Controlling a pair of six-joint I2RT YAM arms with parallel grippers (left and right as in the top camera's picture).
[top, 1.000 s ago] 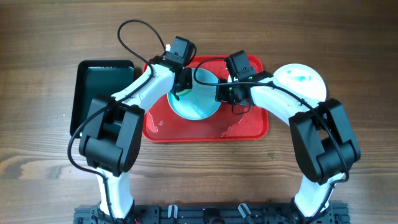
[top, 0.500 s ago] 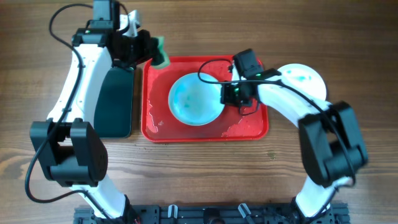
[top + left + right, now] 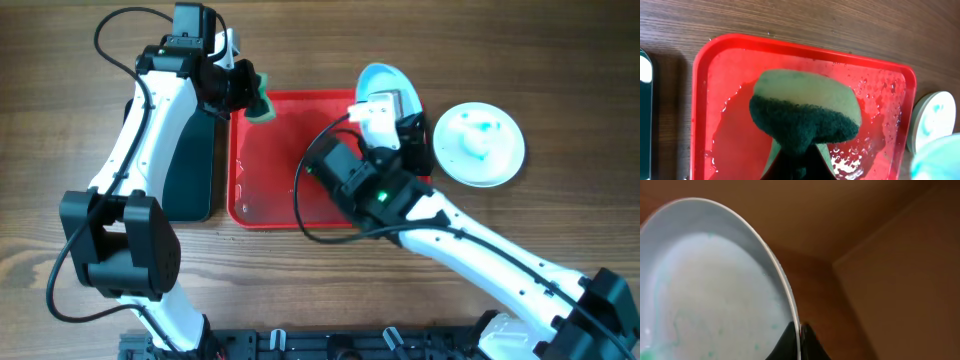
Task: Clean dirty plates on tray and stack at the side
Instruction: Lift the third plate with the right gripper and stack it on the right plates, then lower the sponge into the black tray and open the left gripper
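Note:
Next, my right gripper should carry the tilted plate off the red tray, then level and down onto the table plate, as the stack sits there.
The red tray is wet and has no plate on it; the left wrist view shows it too. My right gripper is shut on the rim of a pale-cyan plate. It holds the plate tilted in the air above the tray's back right corner. In the right wrist view my fingers pinch the plate, which has faint teal smears. A second plate with teal smears lies on the table right of the tray. My left gripper is shut on a green sponge over the tray's back left corner.
A dark green-black tray lies left of the red tray, under my left arm. My right arm reaches across the red tray's front right part. In the left wrist view the sponge hangs above water puddles, and the table plate is at the right.
My right arm has lifted the plate off the tray and swung it up toward the back right. My left gripper with the sponge has also moved up.

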